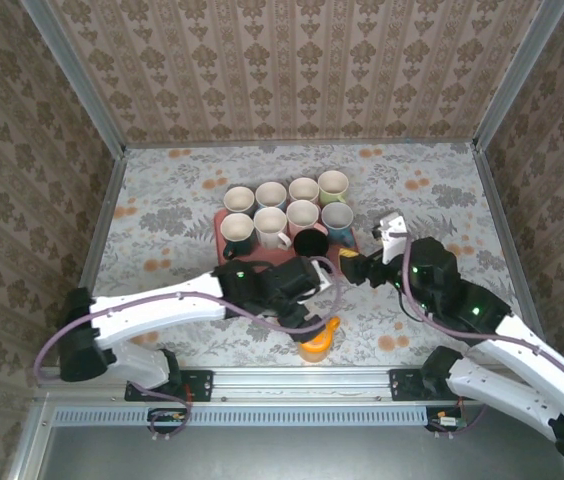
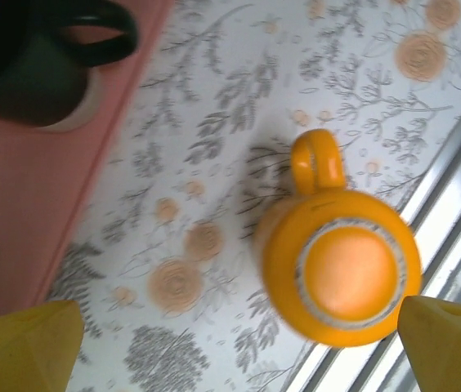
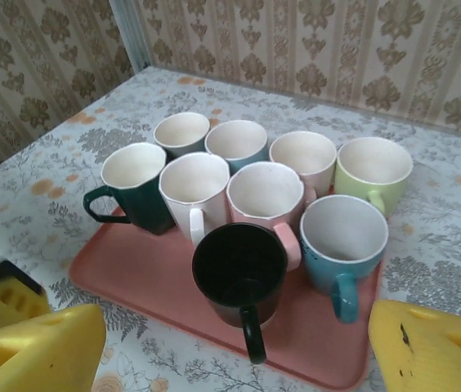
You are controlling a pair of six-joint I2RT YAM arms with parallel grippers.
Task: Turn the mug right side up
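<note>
My left gripper should next move back and lower both fingers around the orange mug's body (image 1: 314,349) (image 2: 341,269), because the mug is below the gripper and back toward the bar, nearer one finger.
An orange mug (image 1: 319,340) stands upside down on the flowered tablecloth near the table's front edge. In the left wrist view its flat base (image 2: 349,273) faces the camera and its handle (image 2: 316,159) points away from the edge. My left gripper (image 1: 307,295) hovers above and just behind it, open; the mug (image 2: 341,273) sits toward the right yellow fingertip (image 2: 451,343), touching neither. My right gripper (image 1: 357,268) is open (image 3: 234,351) with nothing between its fingers, facing the tray of mugs.
A pink tray (image 1: 220,222) behind the arms carries several upright mugs, the black mug (image 1: 311,242) nearest. Its front edge (image 3: 157,278) lies just ahead of my right fingers. The metal rail (image 1: 292,380) runs right in front of the orange mug.
</note>
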